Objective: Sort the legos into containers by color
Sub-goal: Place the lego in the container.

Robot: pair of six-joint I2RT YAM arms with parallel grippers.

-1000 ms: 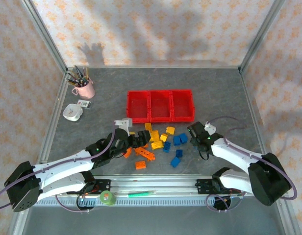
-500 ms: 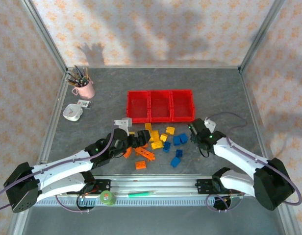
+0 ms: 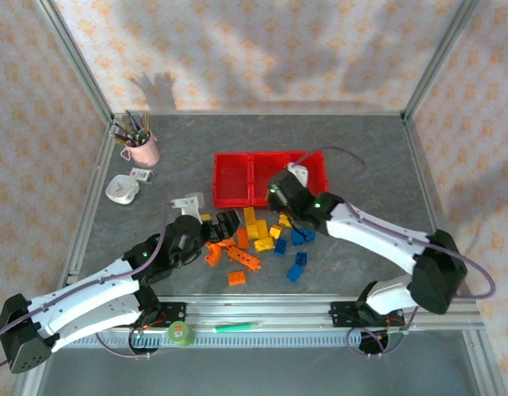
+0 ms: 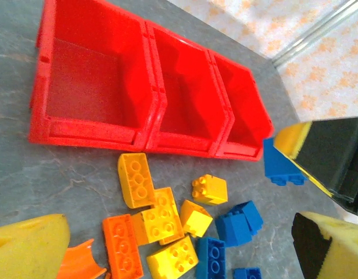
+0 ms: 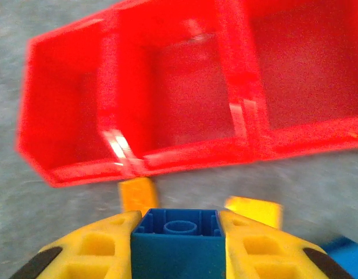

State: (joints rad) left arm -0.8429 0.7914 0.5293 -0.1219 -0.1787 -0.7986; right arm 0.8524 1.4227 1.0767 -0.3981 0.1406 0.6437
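Observation:
The right gripper carries the blue brick (image 5: pixel 179 244) outward and across over the end bin nearest the pink cup (image 5: pixel 77 113) next and releases it, since that bin stands empty.
Three joined red bins (image 3: pixel 252 177) stand empty at mid table; the left wrist view shows them from the front (image 4: pixel 150 87). Just in front of them lies a heap of legos: yellow (image 3: pixel 258 235), orange (image 3: pixel 237 257) and blue (image 3: pixel 299 237). My right gripper (image 3: pixel 276 196) hovers at the bins' front edge, shut on a blue brick (image 5: pixel 179 244), which the left wrist view catches at its right (image 4: pixel 280 165). My left gripper (image 3: pixel 223 223) hangs open over the left of the heap, with yellow bricks (image 4: pixel 161 224) and an orange one (image 4: pixel 124 247) below its gap (image 4: pixel 179 244).
A pink cup of pens (image 3: pixel 141 148), a white round object (image 3: pixel 120 190) and a small card (image 3: pixel 141 175) sit at the far left. A green tape roll (image 3: pixel 181 332) and a green pen (image 3: pixel 233 327) lie on the near rail. Metal frame posts border the table.
My right arm swung left from the right side of the heap to the bins' front edge, carrying the blue brick. My left arm shifted left and a little farther back.

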